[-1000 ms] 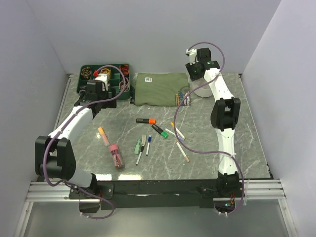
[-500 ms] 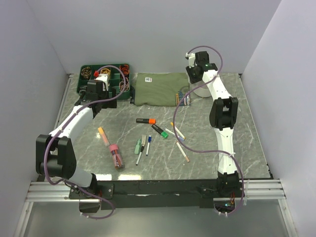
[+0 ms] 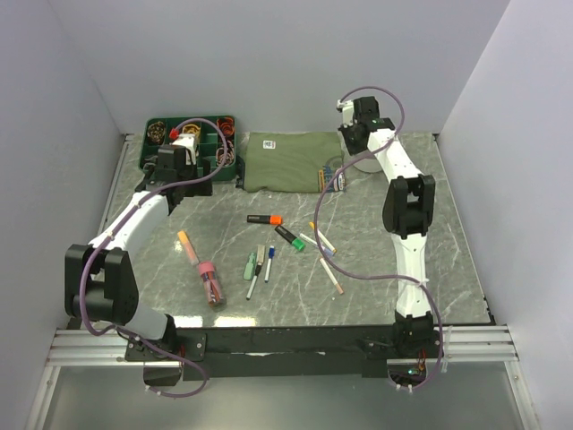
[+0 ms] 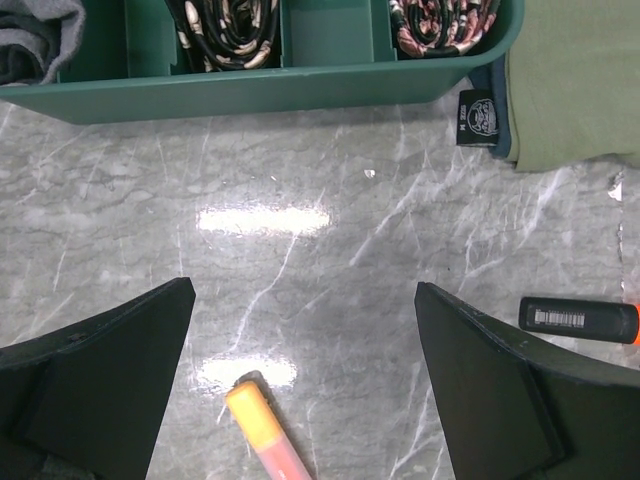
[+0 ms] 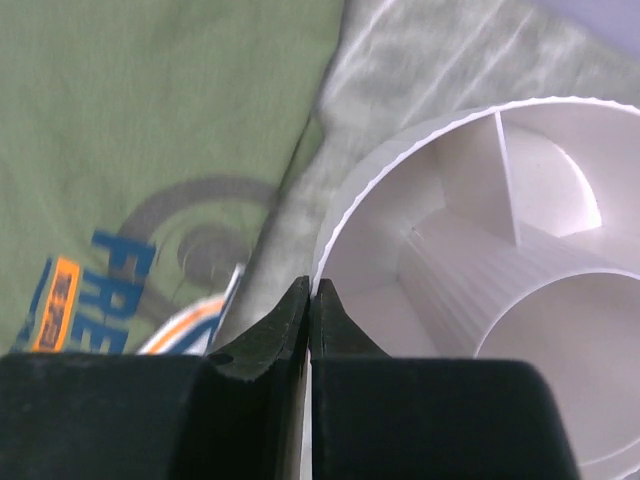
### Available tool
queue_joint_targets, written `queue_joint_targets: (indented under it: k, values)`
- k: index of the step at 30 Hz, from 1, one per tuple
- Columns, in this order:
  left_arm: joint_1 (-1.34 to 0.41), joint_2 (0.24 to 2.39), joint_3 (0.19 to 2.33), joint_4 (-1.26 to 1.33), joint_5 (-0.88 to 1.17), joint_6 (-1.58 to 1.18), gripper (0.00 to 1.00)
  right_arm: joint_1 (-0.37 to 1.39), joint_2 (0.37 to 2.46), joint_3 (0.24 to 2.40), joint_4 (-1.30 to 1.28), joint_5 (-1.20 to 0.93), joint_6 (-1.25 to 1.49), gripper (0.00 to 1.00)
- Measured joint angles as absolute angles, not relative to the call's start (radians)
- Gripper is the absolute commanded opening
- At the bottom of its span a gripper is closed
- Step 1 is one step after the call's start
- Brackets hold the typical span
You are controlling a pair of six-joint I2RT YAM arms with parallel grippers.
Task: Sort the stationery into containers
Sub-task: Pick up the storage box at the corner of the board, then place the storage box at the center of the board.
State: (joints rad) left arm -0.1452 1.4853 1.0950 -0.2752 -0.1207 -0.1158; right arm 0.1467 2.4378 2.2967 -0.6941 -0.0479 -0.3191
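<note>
The robot's right gripper should next pull the white organiser [image 5: 500, 250] back onto the bare table beside the slim pens and let go of the organiser's rim, because those pens lie nearer the robot's base.
The white round organiser [image 5: 500, 250] stands at the back right, mostly hidden under my right arm in the top view [image 3: 361, 162]. My right gripper [image 5: 310, 290] is shut on its rim, also seen from above [image 3: 354, 136]. Several pens and markers lie mid-table: an orange-capped black marker [image 3: 265, 219], a green-capped marker [image 3: 289, 238], an orange-and-pink highlighter [image 3: 188, 247], a pink-capped clear tube [image 3: 211, 282] and slim pens [image 3: 260, 262]. My left gripper [image 4: 305, 290] is open and empty above bare table, with the highlighter's orange end [image 4: 262, 425] between its fingers below.
A green divided tray [image 3: 192, 143] with bands and small items stands at the back left; its front wall [image 4: 260, 90] fills the top of the left wrist view. A folded olive-green cloth [image 3: 288, 161] lies between tray and organiser. Walls close in the left, back and right.
My right wrist has turned and shifted slightly away from the back wall while staying at the organiser. The left arm and the stationery have not moved.
</note>
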Motion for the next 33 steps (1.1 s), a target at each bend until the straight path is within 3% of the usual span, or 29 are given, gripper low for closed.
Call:
queue_joint_targets:
  k: [8,20,28,33]
  values:
    - [-0.145,1.423,1.03,-0.254,-0.102,-0.118,0.99,0.148,2.226,2.059,-0.756,-0.055,-0.323,0.0]
    - [-0.155,1.362,0.997,-0.219,-0.08,-0.117,0.99,0.239,1.67,1.546,-0.807,-0.204,-0.383,0.0]
    - [-0.179,1.34,0.982,-0.214,-0.076,-0.117,0.99,0.318,1.571,1.251,-0.783,-0.226,-0.374,0.0]
    - [-0.192,1.33,0.968,-0.215,-0.076,-0.117,0.99,0.34,1.552,1.203,-0.751,-0.217,-0.38,0.0]
